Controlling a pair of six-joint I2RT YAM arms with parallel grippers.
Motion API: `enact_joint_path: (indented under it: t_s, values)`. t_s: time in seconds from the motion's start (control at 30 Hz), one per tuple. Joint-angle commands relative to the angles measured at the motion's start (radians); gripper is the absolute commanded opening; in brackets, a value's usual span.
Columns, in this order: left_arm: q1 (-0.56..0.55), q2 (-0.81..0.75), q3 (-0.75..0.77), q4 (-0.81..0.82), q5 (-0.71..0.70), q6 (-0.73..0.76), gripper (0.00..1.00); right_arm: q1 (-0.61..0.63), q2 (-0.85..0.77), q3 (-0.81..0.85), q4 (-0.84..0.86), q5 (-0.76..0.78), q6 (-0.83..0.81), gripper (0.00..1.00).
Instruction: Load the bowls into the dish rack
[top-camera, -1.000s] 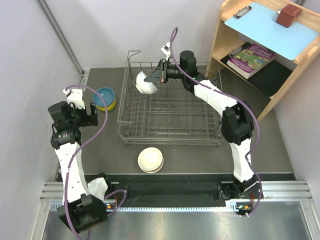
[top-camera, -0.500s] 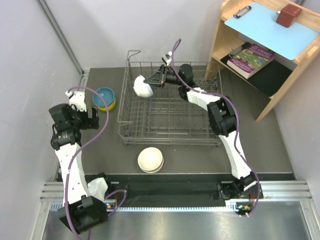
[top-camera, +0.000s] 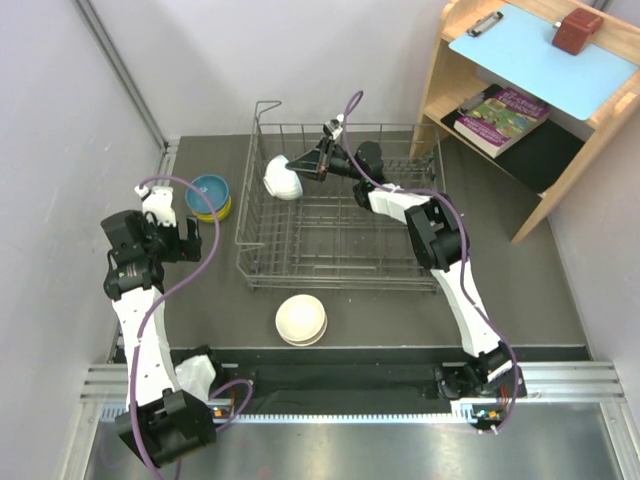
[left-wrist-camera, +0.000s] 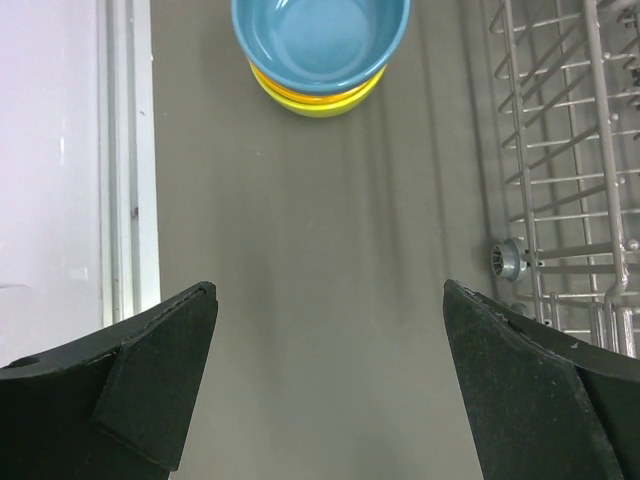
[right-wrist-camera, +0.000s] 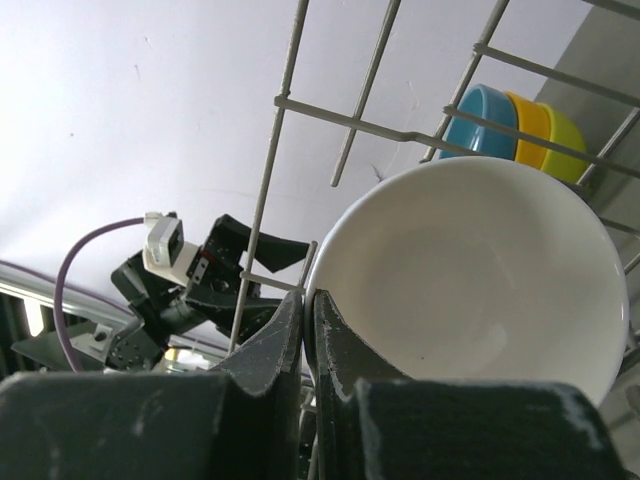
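The white bowl still hangs above the rack's wires by the blue bowl, so my right gripper will lower next and release its rim.
My right gripper (top-camera: 312, 167) is shut on the rim of the white bowl (top-camera: 283, 178) and holds it tilted on its side inside the far left corner of the grey wire dish rack (top-camera: 340, 272). In the right wrist view the fingers (right-wrist-camera: 310, 330) pinch the white bowl's (right-wrist-camera: 480, 270) rim. A blue bowl (top-camera: 209, 190) sits stacked on an orange and a yellow-green one left of the rack; the stack shows in the left wrist view (left-wrist-camera: 320, 45). Two beige bowls (top-camera: 301, 320) are stacked in front of the rack. My left gripper (left-wrist-camera: 330, 370) is open and empty above the table, near the stack.
A wooden shelf unit (top-camera: 535, 90) with a book and a clipboard stands at the back right. The wall runs along the left. The rack's wire side (left-wrist-camera: 570, 150) is close on the right of my left gripper.
My right gripper has carried the white bowl further left and lower into the rack's far left corner. The left arm has barely moved.
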Motion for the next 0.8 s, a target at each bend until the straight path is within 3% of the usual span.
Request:
enact_joint_path:
  t_s: [0.0,0.4,0.77]
  values:
    - [0.007,-0.019,-0.008,0.016,0.03,0.009,0.99,0.026,0.0,0.034,0.142,0.048,0.064,0.0]
    - [0.008,-0.016,-0.01,0.009,0.045,0.026,0.99,0.053,-0.009,-0.073,0.127,0.125,0.079,0.0]
    - [0.008,0.005,-0.004,0.0,0.054,0.033,0.99,0.038,-0.058,-0.168,-0.092,0.172,-0.09,0.0]
